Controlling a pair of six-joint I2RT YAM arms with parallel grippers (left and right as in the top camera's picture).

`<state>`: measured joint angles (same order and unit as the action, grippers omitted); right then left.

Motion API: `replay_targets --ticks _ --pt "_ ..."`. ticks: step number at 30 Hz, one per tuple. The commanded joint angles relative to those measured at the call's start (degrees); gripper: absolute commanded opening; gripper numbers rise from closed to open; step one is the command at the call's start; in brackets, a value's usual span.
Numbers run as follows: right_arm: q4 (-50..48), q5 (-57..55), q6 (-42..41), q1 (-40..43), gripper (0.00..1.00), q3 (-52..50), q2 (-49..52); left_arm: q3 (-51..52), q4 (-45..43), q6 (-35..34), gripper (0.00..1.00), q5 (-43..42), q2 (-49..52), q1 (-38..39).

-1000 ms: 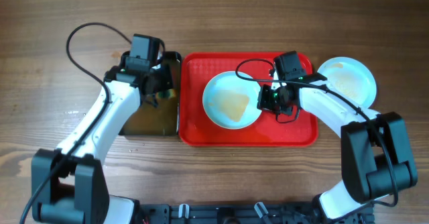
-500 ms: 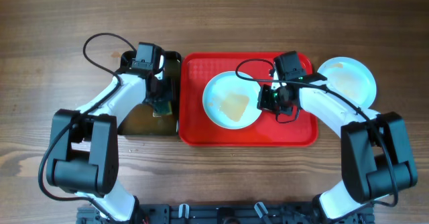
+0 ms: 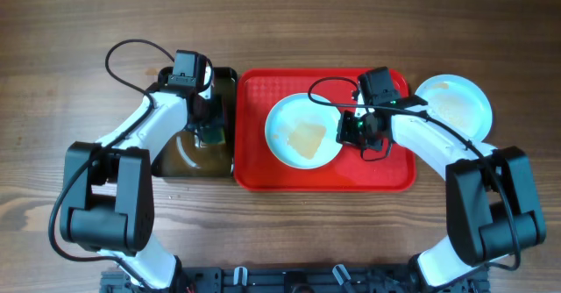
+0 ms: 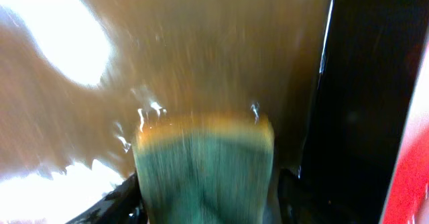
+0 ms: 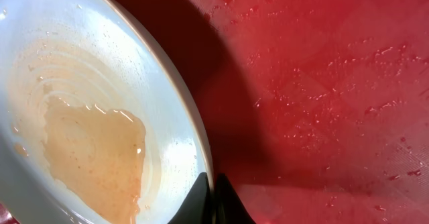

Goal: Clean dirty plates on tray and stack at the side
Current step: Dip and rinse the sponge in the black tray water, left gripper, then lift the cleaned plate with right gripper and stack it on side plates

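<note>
Next, the right gripper lifts, moves to the right in the overhead view and lowers onto the second plate (image 3: 454, 105), since that plate is already beside the tray.
A white plate (image 3: 302, 131) holding a brownish puddle lies on the red tray (image 3: 263, 175). My right gripper (image 3: 344, 133) is shut on its right rim, and in the right wrist view the two fingertips (image 5: 201, 194) pinch the plate (image 5: 80, 83) edge above the wet tray (image 5: 322, 83). A second plate (image 3: 453, 104) with faint residue rests on the table right of the tray. My left gripper (image 3: 209, 128) hangs over the black tray. The green sponge (image 4: 204, 170) stands uncompressed between its spread jaws (image 4: 204, 204), its end in brown water.
The black tray (image 3: 180, 157) of brown water sits against the red tray's left side, and its dark wall (image 4: 362, 83) lies right of the sponge. Cables loop off both arms. Bare wooden table (image 3: 280, 30) surrounds everything.
The left arm has lowered over the black tray, and its jaws have carried the sponge down into the water. The right arm and both plates have not moved.
</note>
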<state>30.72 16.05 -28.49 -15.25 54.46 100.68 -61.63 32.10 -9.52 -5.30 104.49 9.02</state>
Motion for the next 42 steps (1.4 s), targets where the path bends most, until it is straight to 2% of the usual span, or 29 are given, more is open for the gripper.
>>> replay_targets --ticks 1,3,4,6,7,9,11,14,15,19,20,21,22,23,25,27,29,31,33,35,36,37,38,42 --pt "0.2 -0.59 0.02 -0.13 0.04 -0.59 1.11 -0.09 4.85 0.11 0.59 -4.28 -0.11 -0.13" --pt "0.2 -0.59 0.02 -0.13 0.04 -0.59 1.11 1.07 4.52 0.13 0.6 -4.28 -0.11 -0.13" --pt "0.22 -0.59 0.02 -0.13 0.04 -0.59 1.11 1.53 4.15 0.13 0.57 -4.28 -0.11 -0.13" --pt "0.37 -0.59 0.0 -0.13 0.04 -0.59 1.11 1.64 4.04 0.15 0.15 -4.24 -0.11 -0.13" --pt "0.42 -0.57 0.02 -0.13 0.04 -0.59 1.11 1.62 3.72 0.15 0.04 -4.07 -0.11 -0.13" --pt "0.59 -0.59 0.02 -0.13 0.04 -0.59 1.11 1.53 2.27 0.17 0.04 -0.7 -0.13 -0.15" --pt "0.94 -0.59 0.02 -0.13 0.04 -0.59 1.11 0.48 2.19 0.17 0.09 2.58 -0.13 -0.2" --pt "1.03 -0.59 0.02 -0.13 0.04 -0.59 1.11 -0.37 3.45 0.11 0.46 0.61 -0.13 -0.13" --pt "1.07 -0.59 0.02 -0.13 0.04 -0.59 1.11 -0.37 6.16 0.11 0.52 -2.58 -0.13 -0.13" --pt "1.09 -0.59 0.02 -0.13 0.04 -0.59 1.11 -0.31 13.46 0.11 0.54 -5.18 -0.13 -0.13" --pt "1.09 -0.59 0.0 -0.13 0.04 -0.59 1.11 -0.31 13.35 0.11 0.52 -5.16 -0.13 -0.13" --pt "1.11 -0.57 0.0 -0.11 0.04 -0.59 1.11 -0.31 12.2 0.13 0.41 -5.14 -0.13 -0.13" --pt "1.29 -0.57 0.0 -0.13 0.04 -0.59 1.11 -0.31 11.19 0.13 0.18 -5.11 -0.13 -0.13" --pt "1.49 -0.59 0.02 -0.13 0.04 -0.59 1.11 -0.31 9.84 0.11 0.05 -4.96 -0.13 -0.13" --pt "1.7 -0.59 0.02 -0.11 0.04 -0.59 1.11 -0.33 7.96 0.11 0.04 0.35 -0.13 -0.13" --pt "1.7 -0.59 0.02 -0.11 0.05 -0.59 1.11 -0.33 8.09 0.11 0.04 1.53 -0.31 -0.15" --pt "1.73 -0.59 0.0 -0.13 0.04 -0.59 1.11 -0.35 9.11 0.11 0.29 1.44 -1.42 -0.13" --pt "1.68 -0.68 0.07 -0.11 0.04 -0.59 1.11 -0.35 11.52 0.11 0.38 1.27 -4.26 -0.13" --pt "1.55 -3.52 0.04 -0.11 0.04 -0.57 1.11 -0.35 13.07 0.11 0.39 1.27 -6.73 -0.13" --pt "1.11 -4.66 2.84 -0.11 0.04 -0.24 1.09 -0.33 13.57 0.11 0.47 1.29 -8.83 -0.13" --pt "1.09 -4.59 4.7 -0.11 0.04 0.17 0.9 -0.33 13.44 0.09 0.56 1.29 -8.94 -0.13" --pt "1.31 -4.61 5.99 -0.11 0.04 0.48 0.48 -0.33 13.4 0.07 0.56 1.29 -8.92 -0.13" --pt "1.51 -4.66 7.41 -0.11 0.04 0.83 -0.37 -0.33 13.33 0.07 0.63 1.29 -8.92 -0.13" --pt "1.38 -9.88 9.07 -0.13 0.04 1.64 -8.55 -0.33 12.59 0.07 0.65 1.29 -8.92 -0.13"
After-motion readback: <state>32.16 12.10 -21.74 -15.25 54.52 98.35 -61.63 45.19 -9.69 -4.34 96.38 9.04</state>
